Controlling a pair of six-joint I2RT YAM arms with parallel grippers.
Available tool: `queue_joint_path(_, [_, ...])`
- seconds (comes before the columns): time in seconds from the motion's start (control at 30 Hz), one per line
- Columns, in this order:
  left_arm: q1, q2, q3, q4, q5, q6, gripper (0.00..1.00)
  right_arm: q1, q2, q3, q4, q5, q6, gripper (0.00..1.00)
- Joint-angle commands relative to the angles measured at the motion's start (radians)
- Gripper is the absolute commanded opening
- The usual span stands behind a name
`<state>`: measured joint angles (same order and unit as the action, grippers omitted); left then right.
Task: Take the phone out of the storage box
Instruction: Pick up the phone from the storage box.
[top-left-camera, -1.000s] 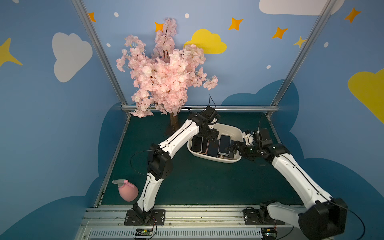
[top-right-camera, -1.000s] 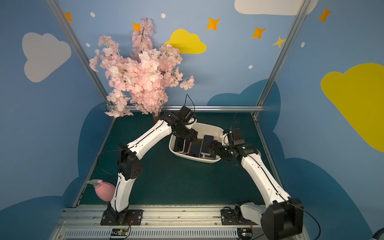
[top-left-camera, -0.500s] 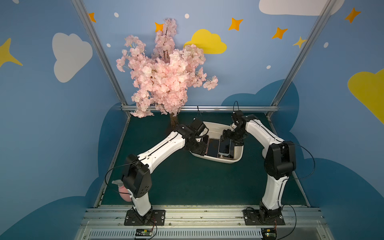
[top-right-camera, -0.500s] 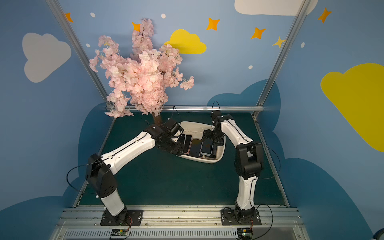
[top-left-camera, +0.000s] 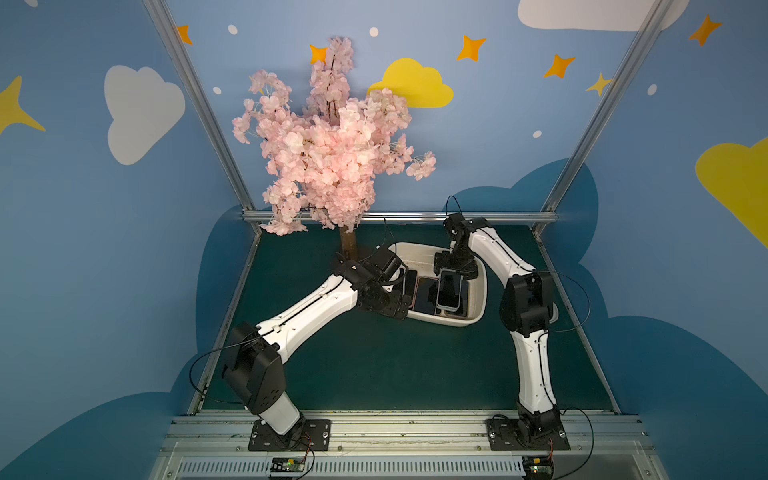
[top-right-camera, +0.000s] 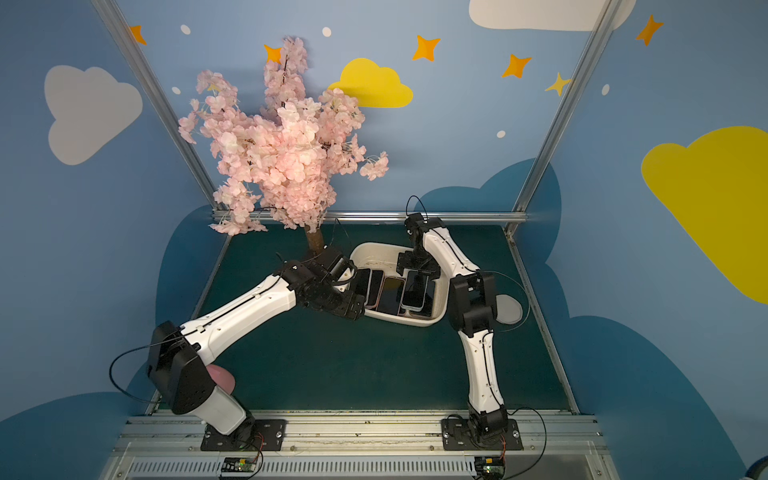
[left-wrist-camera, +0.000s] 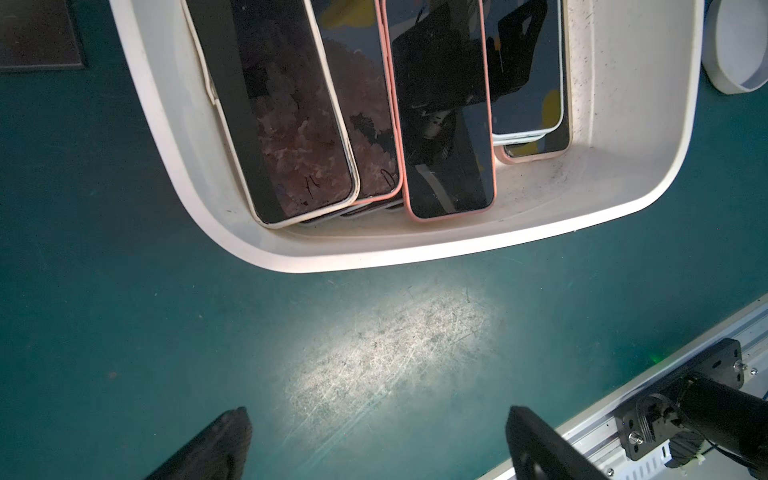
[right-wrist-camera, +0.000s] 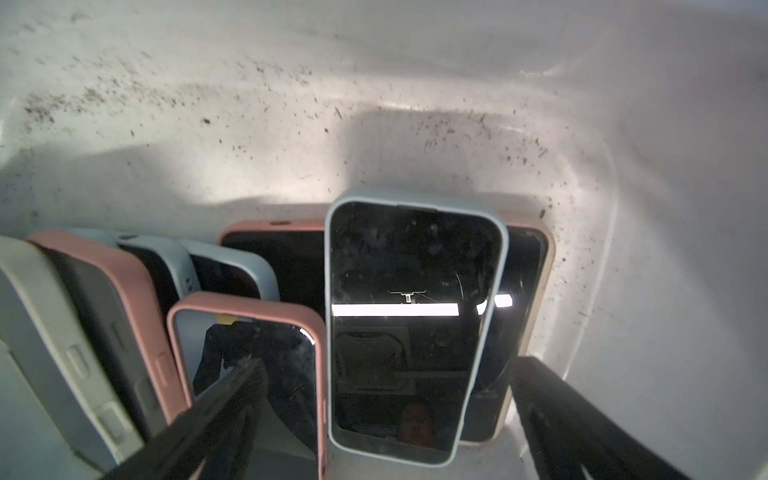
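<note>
The right gripper will lower around the long sides of the pale-blue-cased phone (top-left-camera: 451, 289) (right-wrist-camera: 415, 311) and close, since the phone lies on top of the others between the gripper's open fingers.
The cream-white storage box (top-left-camera: 478, 296) (top-right-camera: 441, 311) sits on the green mat and holds several dark-screened phones in pink, white and pale blue cases. A pale-blue-cased phone (right-wrist-camera: 415, 311) (top-left-camera: 451, 289) lies on top of the others at the box's right side. My right gripper (right-wrist-camera: 390, 361) (top-left-camera: 454, 269) reaches down into the box, open, with one finger on each side of this phone and no visible grip. My left gripper (left-wrist-camera: 382, 432) (top-left-camera: 398, 309) is open and empty over the bare mat, just outside the box's near left rim (left-wrist-camera: 332, 257).
A pink blossom tree (top-left-camera: 332, 145) stands behind the box, its trunk (top-left-camera: 348, 245) close to my left wrist. A white round disc (top-right-camera: 509, 309) lies on the mat right of the box. A pink object (top-right-camera: 222, 378) shows behind the left arm's elbow. A metal rail (top-left-camera: 374, 428) runs along the front.
My right arm swung round to reach into the box from its back right. My left arm drew back from over the box to its near left rim, its jaws opening wider.
</note>
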<state>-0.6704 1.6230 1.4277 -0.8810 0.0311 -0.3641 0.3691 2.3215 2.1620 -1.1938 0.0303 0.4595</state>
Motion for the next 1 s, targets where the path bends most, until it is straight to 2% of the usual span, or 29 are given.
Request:
queue_joint_path(0.0, [0.016, -0.026, -0.021, -0.003, 0.021, 0.029, 1.00, 0.001, 0.041, 0.059, -0.081, 0.047, 0.020, 0.99])
queue_joint_path(0.37, [0.076, -0.033, -0.029, -0.004, 0.070, 0.065, 1.00, 0.000, 0.115, 0.120, -0.094, 0.072, 0.050, 0.99])
queue_joint_path(0.73, [0.091, -0.057, -0.064, 0.000, 0.076, 0.056, 1.00, -0.001, 0.162, 0.140, -0.094, 0.086, 0.059, 0.98])
queue_joint_path(0.83, [0.089, -0.063, -0.070, 0.002, 0.076, 0.051, 1.00, -0.002, 0.167, 0.135, -0.094, 0.104, 0.057, 0.94])
queue_joint_path(0.97, [0.091, -0.067, -0.079, 0.006, 0.079, 0.043, 1.00, -0.005, 0.172, 0.134, -0.097, 0.105, 0.045, 0.82])
